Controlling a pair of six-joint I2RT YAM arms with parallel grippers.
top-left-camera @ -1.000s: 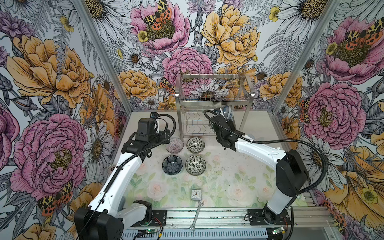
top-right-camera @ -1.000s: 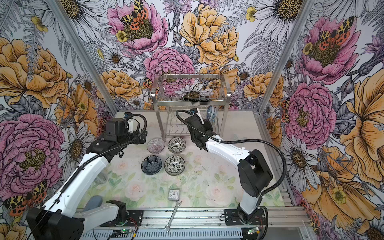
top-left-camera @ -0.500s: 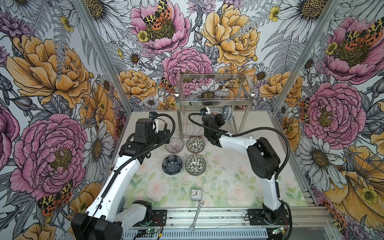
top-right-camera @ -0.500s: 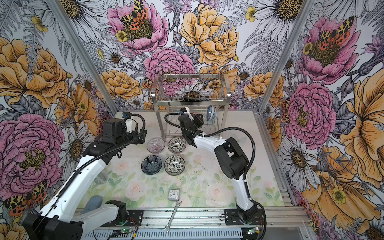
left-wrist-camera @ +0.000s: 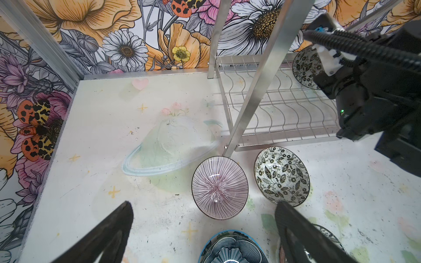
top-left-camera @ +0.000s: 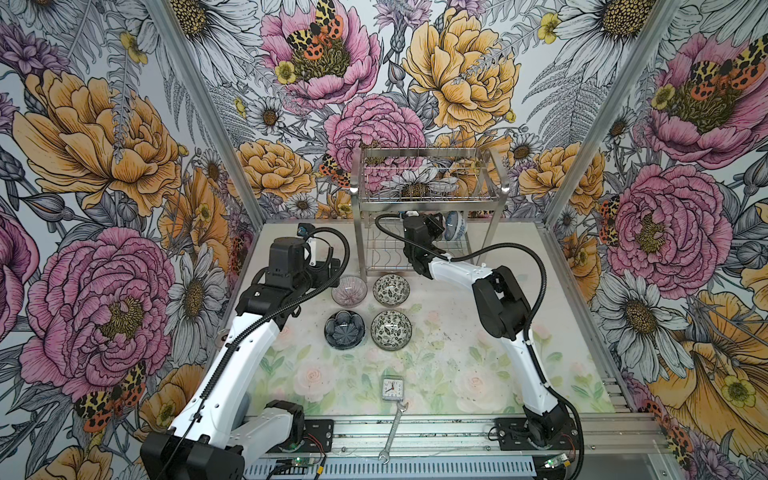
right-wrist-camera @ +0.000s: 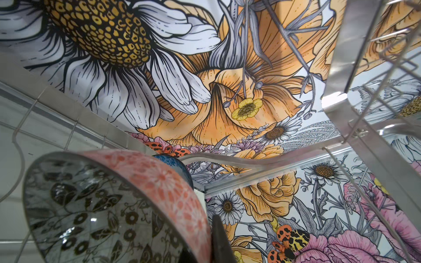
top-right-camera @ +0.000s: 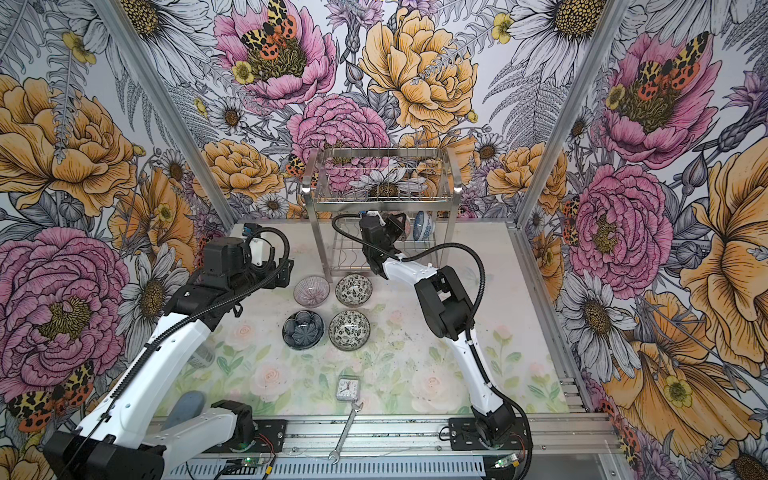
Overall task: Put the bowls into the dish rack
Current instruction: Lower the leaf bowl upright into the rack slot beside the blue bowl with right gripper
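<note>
The wires [top-right-camera: 410,229] beside the blue-white bowl are open. My right gripper needs to move outward, stand the coral bowl at those wires and let go of the coral bowl's rim.
The dish rack [top-left-camera: 428,203] [top-right-camera: 382,200] stands at the back of the table. My right gripper [top-left-camera: 435,223] [right-wrist-camera: 205,246] reaches into its lower tier, shut on the rim of a bowl with a coral outside and black-white floral inside [right-wrist-camera: 114,205] [left-wrist-camera: 304,66]. A blue-white bowl [top-left-camera: 455,219] [right-wrist-camera: 173,164] stands on edge just beyond it. On the table lie a pink striped bowl [top-left-camera: 349,290] [left-wrist-camera: 219,186], two black-white floral bowls [top-left-camera: 391,289] [top-left-camera: 391,330] and a dark blue petal bowl [top-left-camera: 344,329]. My left gripper [top-left-camera: 328,266] [left-wrist-camera: 202,227] hovers open beside the pink bowl, holding nothing.
A small white clock [top-left-camera: 392,388] and a wrench [top-left-camera: 392,432] lie near the table's front edge. The rack's front-left leg [left-wrist-camera: 255,86] comes down right by the pink bowl. Flowered walls close in the left, back and right sides.
The right arm's elbow has swung in towards the middle, and its gripper with the bowl has shifted left inside the lower tier, uncovering the blue-white bowl. The left arm has barely moved.
</note>
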